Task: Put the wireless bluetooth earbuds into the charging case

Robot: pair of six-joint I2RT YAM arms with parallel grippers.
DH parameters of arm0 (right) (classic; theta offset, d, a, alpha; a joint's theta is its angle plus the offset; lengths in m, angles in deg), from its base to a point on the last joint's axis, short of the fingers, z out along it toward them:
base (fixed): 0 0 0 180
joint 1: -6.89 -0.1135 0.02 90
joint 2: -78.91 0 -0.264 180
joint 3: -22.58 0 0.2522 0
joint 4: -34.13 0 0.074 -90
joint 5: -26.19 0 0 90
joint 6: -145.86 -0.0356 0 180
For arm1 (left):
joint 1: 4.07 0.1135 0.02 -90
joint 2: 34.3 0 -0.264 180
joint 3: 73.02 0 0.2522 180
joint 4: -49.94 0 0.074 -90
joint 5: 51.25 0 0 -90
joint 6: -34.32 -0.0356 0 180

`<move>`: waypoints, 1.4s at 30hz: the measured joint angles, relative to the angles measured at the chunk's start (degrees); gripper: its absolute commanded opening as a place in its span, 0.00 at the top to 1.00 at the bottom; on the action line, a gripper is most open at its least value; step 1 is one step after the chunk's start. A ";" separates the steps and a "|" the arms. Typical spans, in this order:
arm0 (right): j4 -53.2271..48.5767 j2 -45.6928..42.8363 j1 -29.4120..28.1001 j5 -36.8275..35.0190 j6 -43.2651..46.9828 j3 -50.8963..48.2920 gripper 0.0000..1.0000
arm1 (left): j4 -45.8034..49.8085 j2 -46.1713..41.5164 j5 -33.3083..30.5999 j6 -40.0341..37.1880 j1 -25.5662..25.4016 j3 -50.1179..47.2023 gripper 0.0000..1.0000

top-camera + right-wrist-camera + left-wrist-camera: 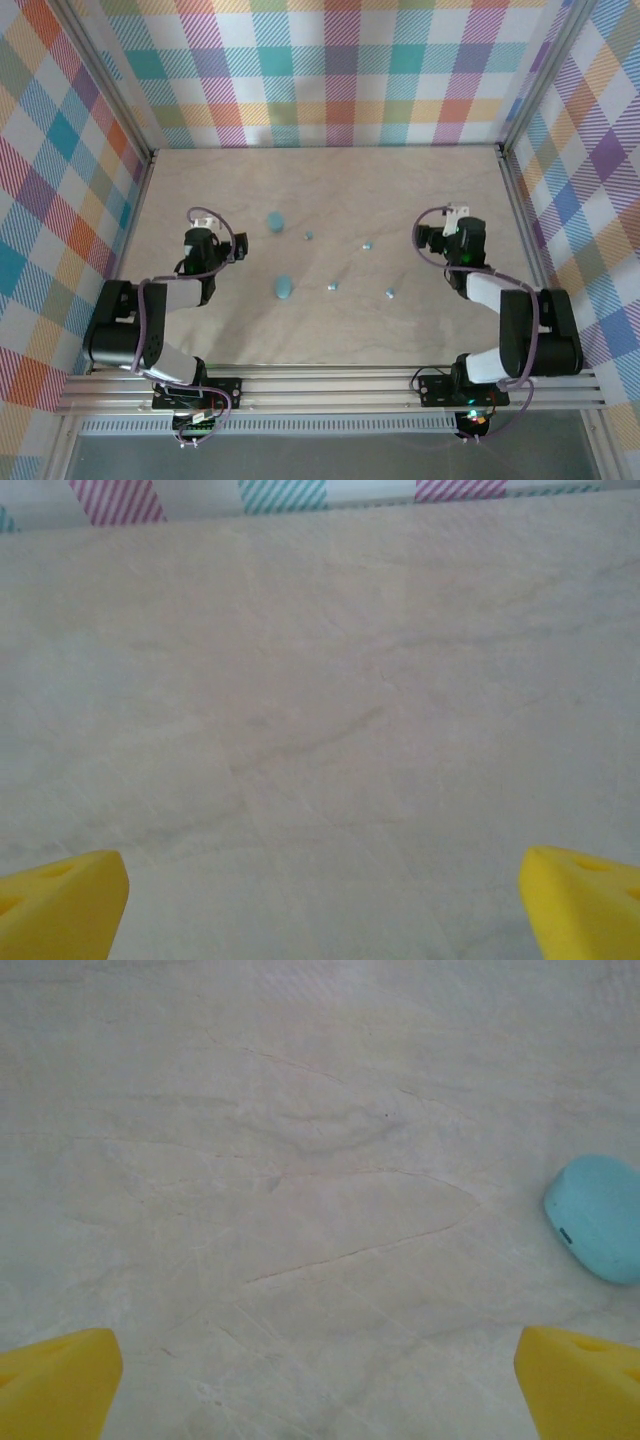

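My left gripper is still well away from the near case point(284, 287), which lies on the side toward the earbuds, with bare tabletop beside both long edges of the case. It should next swing toward the earbuds, back toward my base and down astride the case.
Four tiny teal earbuds lie apart on the table: one point(309, 236) at the far left, one point(367, 245) at the far right, one point(333, 286) nearer me, one point(390, 293) at the near right. Two closed teal oval cases lie left of them, a far one point(274, 221) and a near one point(284, 288). My left gripper point(199, 230) hovers left of the cases, open and holding nothing; its wrist view has the far case point(598, 1217) at the right edge, beyond the yellow fingertips point(58, 1383). My right gripper point(460, 232) is open and holds nothing, to the right of the earbuds, over bare marble-patterned tabletop.
The pale marble-patterned table point(330, 180) is boxed in by checked cloth walls point(330, 70) on aluminium posts at the back and both sides. Bare marble-patterned tabletop lies between the grippers and the back wall. The arm bases stand on a rail point(330, 385) at the near edge.
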 measured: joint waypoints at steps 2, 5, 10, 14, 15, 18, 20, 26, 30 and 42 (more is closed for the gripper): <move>-7.06 -2.05 0.00 1.49 -1.70 5.09 0.03 | 7.58 -3.82 0.13 2.14 0.00 3.50 0.00; -14.16 -4.79 -0.63 4.79 -5.18 8.94 0.07 | 18.08 -9.20 1.05 6.58 0.00 9.01 0.00; -21.53 -7.19 -8.57 7.54 -13.55 9.22 0.10 | 34.29 -17.75 3.89 13.29 -0.57 11.28 0.08; -24.26 -4.63 -20.90 8.52 -18.86 9.22 0.10 | 45.24 -23.47 5.92 19.30 -4.98 9.03 0.14; -24.70 -3.45 -23.37 8.81 -20.28 9.22 0.10 | 47.47 -24.24 6.27 20.72 -7.15 8.61 0.15; -26.49 0.52 -27.10 9.46 -23.96 9.57 0.11 | 52.06 -24.81 6.51 24.37 -13.88 8.07 0.18; -28.98 2.97 -28.39 9.53 -25.53 10.58 0.11 | 53.92 -24.72 5.70 26.34 -18.82 7.78 0.20; -34.42 2.99 -30.03 9.25 -27.08 14.01 0.09 | 55.91 -17.07 3.54 27.19 -27.34 9.79 0.28; -37.07 0.17 -30.08 8.09 -27.47 14.19 0.07 | 56.87 -10.29 2.12 26.38 -30.71 13.11 0.28; -39.91 -1.36 -30.08 9.11 -28.72 14.38 0.07 | 56.30 -0.28 -1.66 25.55 -35.23 17.05 0.29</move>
